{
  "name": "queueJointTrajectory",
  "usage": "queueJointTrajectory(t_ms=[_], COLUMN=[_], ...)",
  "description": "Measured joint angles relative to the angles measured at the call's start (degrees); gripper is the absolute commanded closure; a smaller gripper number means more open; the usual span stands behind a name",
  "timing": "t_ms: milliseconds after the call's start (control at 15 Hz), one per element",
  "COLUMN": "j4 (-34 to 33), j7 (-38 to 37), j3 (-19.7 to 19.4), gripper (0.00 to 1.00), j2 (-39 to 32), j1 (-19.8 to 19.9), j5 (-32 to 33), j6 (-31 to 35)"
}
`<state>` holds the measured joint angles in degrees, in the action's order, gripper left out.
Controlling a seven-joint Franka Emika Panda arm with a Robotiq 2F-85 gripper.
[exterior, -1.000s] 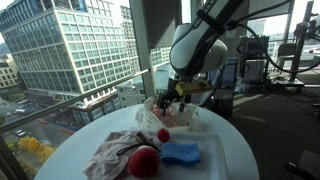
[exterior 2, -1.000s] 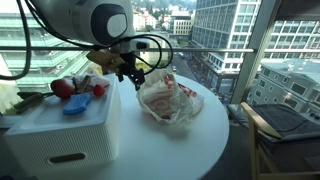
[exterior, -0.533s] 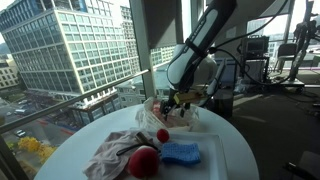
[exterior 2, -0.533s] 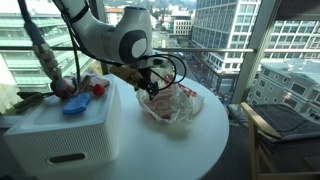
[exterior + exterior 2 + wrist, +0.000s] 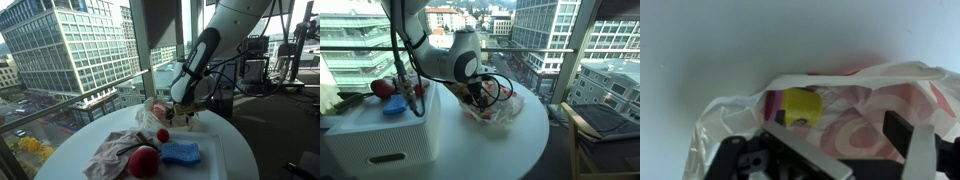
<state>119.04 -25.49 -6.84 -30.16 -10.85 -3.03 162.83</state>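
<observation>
The yellow block (image 5: 797, 106) lies below in the bag (image 5: 875, 95), off toward the left in the wrist view, so my gripper lowers that way and closes around it next.
A crumpled white plastic bag with red print (image 5: 498, 108) lies on the round white table (image 5: 495, 155). In both exterior views my gripper (image 5: 480, 95) hangs just over the bag's mouth, at the bag (image 5: 157, 108) under the gripper (image 5: 183, 112). The wrist view looks down into the bag (image 5: 875, 95). A yellow block (image 5: 802, 105) with a magenta edge lies inside it. My gripper (image 5: 840, 138) is open, its dark fingers (image 5: 905, 135) either side of the pink print. Nothing sits between them.
A white box (image 5: 385, 140) stands beside the bag, carrying a red ball (image 5: 382, 88), a blue sponge (image 5: 396, 105) and a cloth (image 5: 115, 152). Glass walls ring the table. A chair (image 5: 595, 135) stands beyond the table's edge.
The arm has shifted a little sideways and lowered, bringing the gripper down over the bag's opening. The jaws have stayed open.
</observation>
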Motion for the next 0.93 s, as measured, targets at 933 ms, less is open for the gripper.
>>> queueJointTrajectory(t_ms=[933], j4=[-2.0], j7=[-13.2], j3=[-7.1], gripper=[0.26], j2=[-4.9], j1=[-6.0], j5=[0.0], j6=[0.9])
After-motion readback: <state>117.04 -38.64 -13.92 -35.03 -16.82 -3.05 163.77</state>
